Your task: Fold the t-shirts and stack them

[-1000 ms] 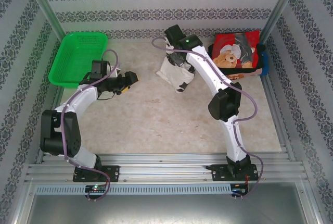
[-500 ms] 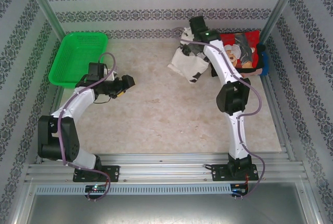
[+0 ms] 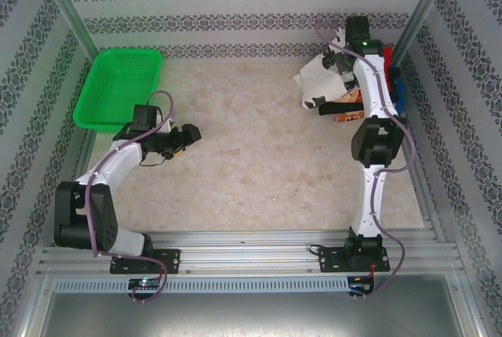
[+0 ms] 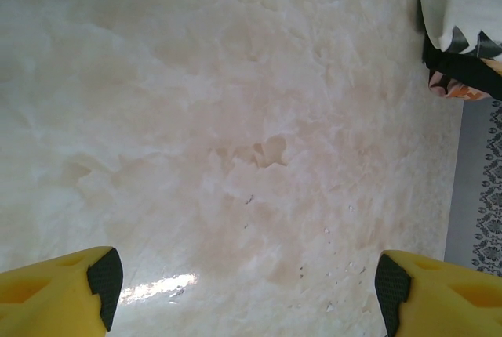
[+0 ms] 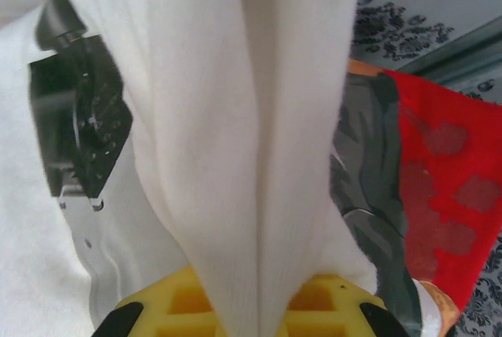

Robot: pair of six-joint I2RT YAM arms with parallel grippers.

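Observation:
The white t-shirt (image 3: 315,82) will move sideways with my right gripper over the red printed t-shirt (image 3: 387,56). I will release it there, because that part of the stack is uncovered.
My right gripper (image 3: 339,67) is shut on the white t-shirt (image 3: 315,82), which hangs bunched and partly lies over the folded stack at the back right corner. In the right wrist view the white t-shirt (image 5: 251,141) runs as a thick fold into my right gripper (image 5: 251,313). The red printed t-shirt (image 5: 447,172) lies just beside it. A red edge (image 3: 390,61) and a blue edge (image 3: 400,90) of the stack show past the arm. My left gripper (image 3: 192,134) hovers open over bare table at the left, its fingers (image 4: 78,290) wide apart with nothing between them.
A green mesh basket (image 3: 118,86) stands at the back left. Patterned walls and metal posts close in the table (image 3: 251,172) on three sides. In the left wrist view the white t-shirt's edge (image 4: 455,8) and a black layer (image 4: 463,78) sit at the top right.
My right arm has swung right from the back middle to the back right corner, carrying the white t-shirt over the folded stack. My left arm has shifted only slightly.

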